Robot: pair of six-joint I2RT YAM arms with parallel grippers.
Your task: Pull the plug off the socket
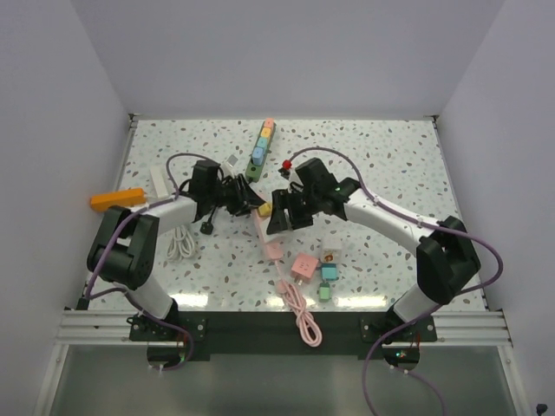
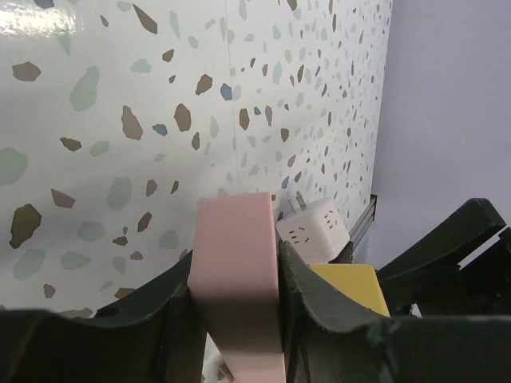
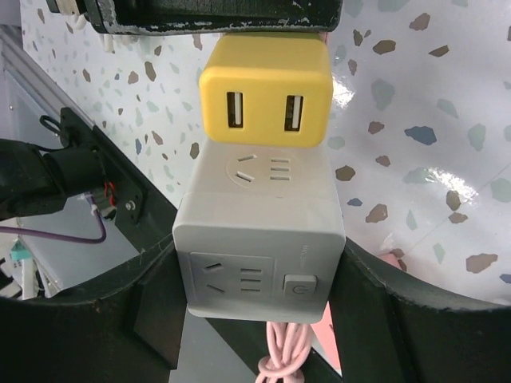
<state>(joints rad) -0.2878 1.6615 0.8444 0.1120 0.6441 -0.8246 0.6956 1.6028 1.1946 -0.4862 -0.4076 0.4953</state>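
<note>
The tabletop beyond the cubes is bare to the right in the top view, so my right gripper next needs to pull the white cube plug (image 3: 259,239) there, lower it and release it.
My right gripper (image 3: 259,275) is shut on a white cube plug (image 3: 259,239), one finger on each side. A yellow USB adapter (image 3: 266,88) sits just beyond its far face. A pink cable (image 3: 281,359) hangs below the cube. My left gripper (image 2: 238,263) is shut on a pink block (image 2: 238,271), with the yellow adapter (image 2: 351,286) just right of it. I cannot tell whether the pink block joins the yellow adapter. In the top view the two grippers meet mid-table, left (image 1: 250,204) and right (image 1: 279,215), with the yellow adapter (image 1: 262,209) between them.
A pastel power strip (image 1: 262,143) lies behind the grippers. An orange bar (image 1: 117,199), a white strip (image 1: 159,179) and a white cable (image 1: 180,243) lie left. Pink (image 1: 303,266), teal (image 1: 329,273) and green (image 1: 324,292) cubes lie front right.
</note>
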